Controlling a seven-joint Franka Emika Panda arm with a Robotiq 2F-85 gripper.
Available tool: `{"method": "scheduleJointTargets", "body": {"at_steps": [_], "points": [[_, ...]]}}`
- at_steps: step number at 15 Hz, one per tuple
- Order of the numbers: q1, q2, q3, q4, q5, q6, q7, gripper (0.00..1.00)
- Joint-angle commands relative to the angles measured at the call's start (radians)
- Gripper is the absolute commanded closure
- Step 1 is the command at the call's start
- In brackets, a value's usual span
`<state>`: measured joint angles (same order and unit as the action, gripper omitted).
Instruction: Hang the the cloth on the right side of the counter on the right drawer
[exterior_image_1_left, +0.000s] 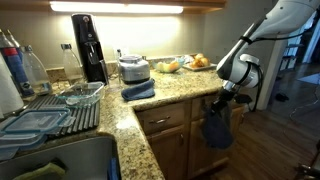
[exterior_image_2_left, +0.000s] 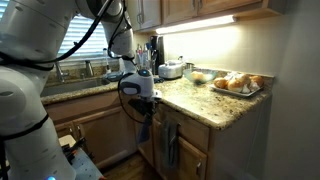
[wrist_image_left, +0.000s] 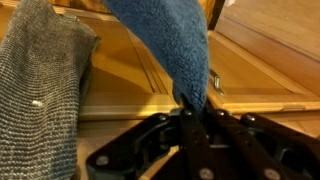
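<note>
My gripper is close by the front (exterior_image_1_left: 213, 106) (wrist_image_left: 211, 82) of the drawer, beside the small silver handle. Next, it needs to lower a little and then open to release the slate-blue cloth.
My gripper (exterior_image_1_left: 228, 96) is shut on the slate-blue cloth (exterior_image_1_left: 216, 131), which hangs down from the jaws in front of the cabinets just below the granite counter (exterior_image_1_left: 175, 88) edge. In the wrist view the cloth (wrist_image_left: 168, 38) rises from my closed fingers (wrist_image_left: 195, 118), against a honey-brown wooden drawer front (wrist_image_left: 262, 62) with a small silver handle (wrist_image_left: 216, 82) right beside the cloth. In an exterior view the gripper (exterior_image_2_left: 141, 100) holds the cloth (exterior_image_2_left: 143, 128) at the counter (exterior_image_2_left: 205, 103) corner.
A darker navy folded cloth (exterior_image_1_left: 138, 91) lies on the counter by a small appliance (exterior_image_1_left: 133, 69). A grey-teal towel (wrist_image_left: 40, 95) hangs beside the blue cloth, also in an exterior view (exterior_image_2_left: 170, 146). A food tray (exterior_image_2_left: 238, 84) sits on the counter end. A dish rack (exterior_image_1_left: 45, 112) is near the sink.
</note>
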<state>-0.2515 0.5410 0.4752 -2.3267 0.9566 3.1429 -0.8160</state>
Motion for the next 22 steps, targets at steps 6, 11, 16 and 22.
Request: {"method": "scheduleJointTargets", "body": {"at_steps": [6,11,16,22], "points": [[-0.063,0.104,0.035,0.032,0.014,0.049,-0.031,0.95],[-0.053,0.131,0.043,0.049,-0.002,0.087,-0.035,0.58],[-0.027,0.064,0.025,-0.009,0.006,0.078,-0.008,0.26],[0.123,-0.106,-0.088,-0.154,-0.008,-0.01,0.053,0.0]]}}
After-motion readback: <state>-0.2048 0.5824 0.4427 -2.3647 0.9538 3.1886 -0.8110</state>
